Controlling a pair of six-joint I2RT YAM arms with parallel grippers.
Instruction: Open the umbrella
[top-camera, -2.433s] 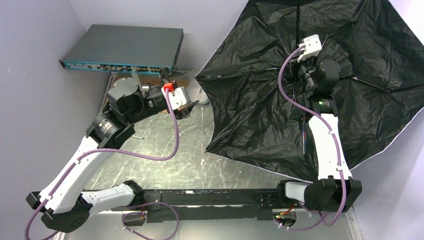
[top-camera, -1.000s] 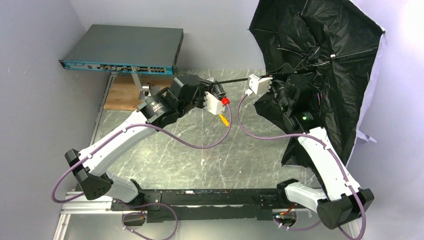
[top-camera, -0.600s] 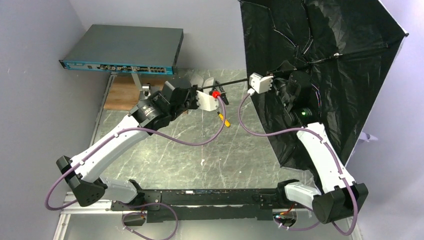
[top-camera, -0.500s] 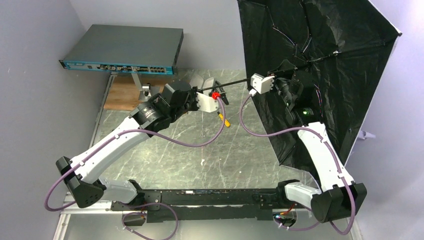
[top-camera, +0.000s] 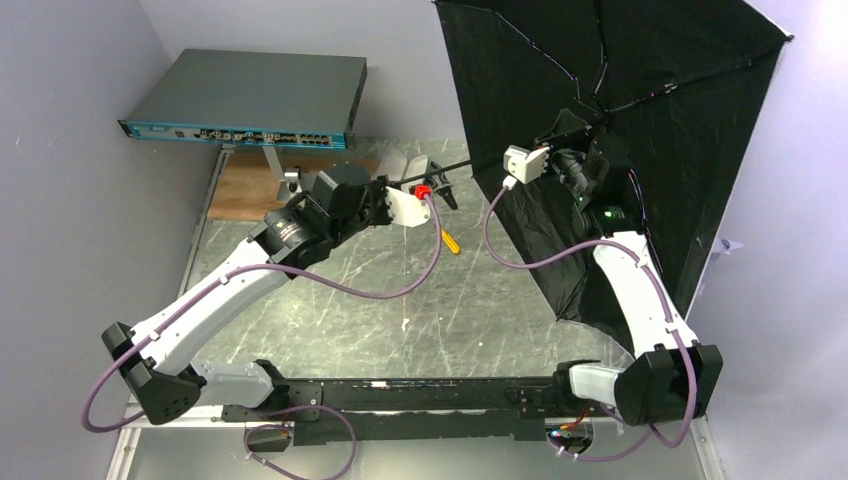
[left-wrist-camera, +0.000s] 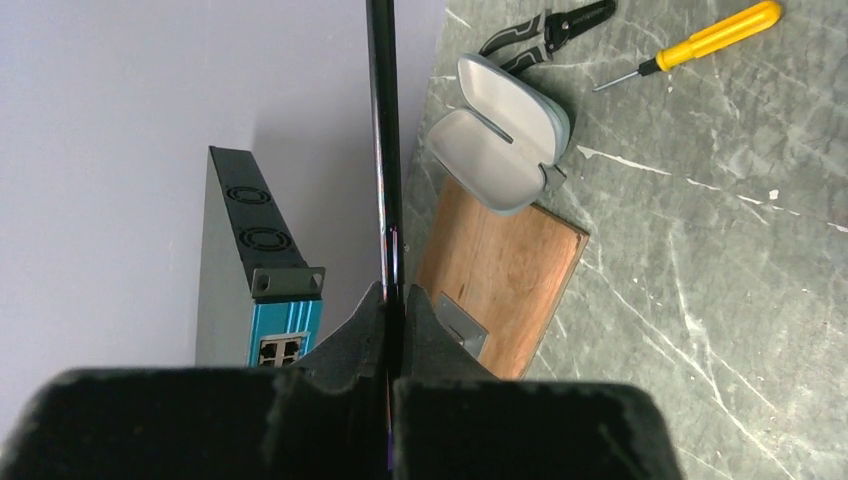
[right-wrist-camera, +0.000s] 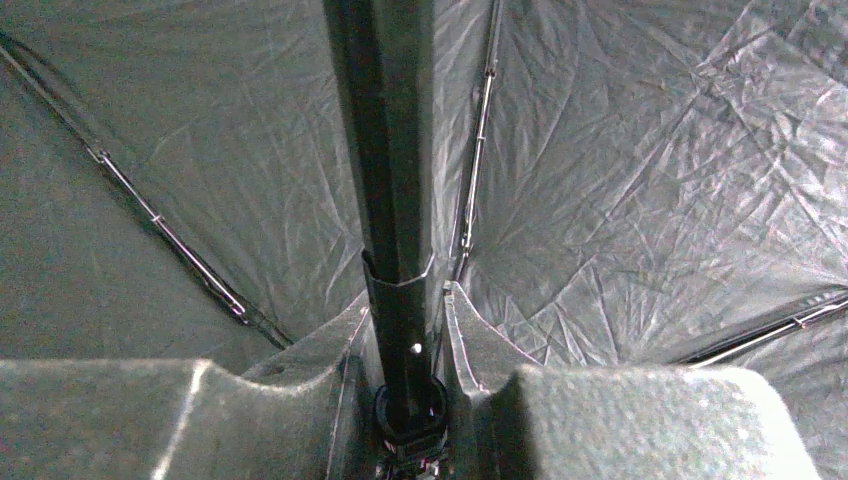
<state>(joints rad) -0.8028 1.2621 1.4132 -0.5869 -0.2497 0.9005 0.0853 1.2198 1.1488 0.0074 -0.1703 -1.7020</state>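
The umbrella's canopy is already spread, so my right gripper needs to move slightly back and open to let go of the thicker part of the umbrella's stem between its fingers.
The umbrella (top-camera: 640, 120) stands spread at the upper right, its black lining (right-wrist-camera: 650, 180) and thin ribs facing me. Its thin black shaft (top-camera: 465, 165) runs level from the canopy toward the left arm. My left gripper (top-camera: 412, 183) is shut on the thin end of that shaft (left-wrist-camera: 383, 120), jaws pinched tight around it (left-wrist-camera: 392, 300). My right gripper (top-camera: 562, 140) is shut on the thicker part of the shaft (right-wrist-camera: 385, 130) near the canopy, with fingers on both sides (right-wrist-camera: 402, 300). The handle is hidden.
An open pale oval case (left-wrist-camera: 500, 145), black pliers (left-wrist-camera: 545, 25) and a yellow screwdriver (left-wrist-camera: 710, 30) lie on the marble table (top-camera: 400, 300). A wooden board (left-wrist-camera: 500, 270) and a dark network switch (top-camera: 245, 100) sit at the back left by the wall.
My left gripper closed on the shaft and drew left. The canopy tilted and swung left, and the right arm came down a little.
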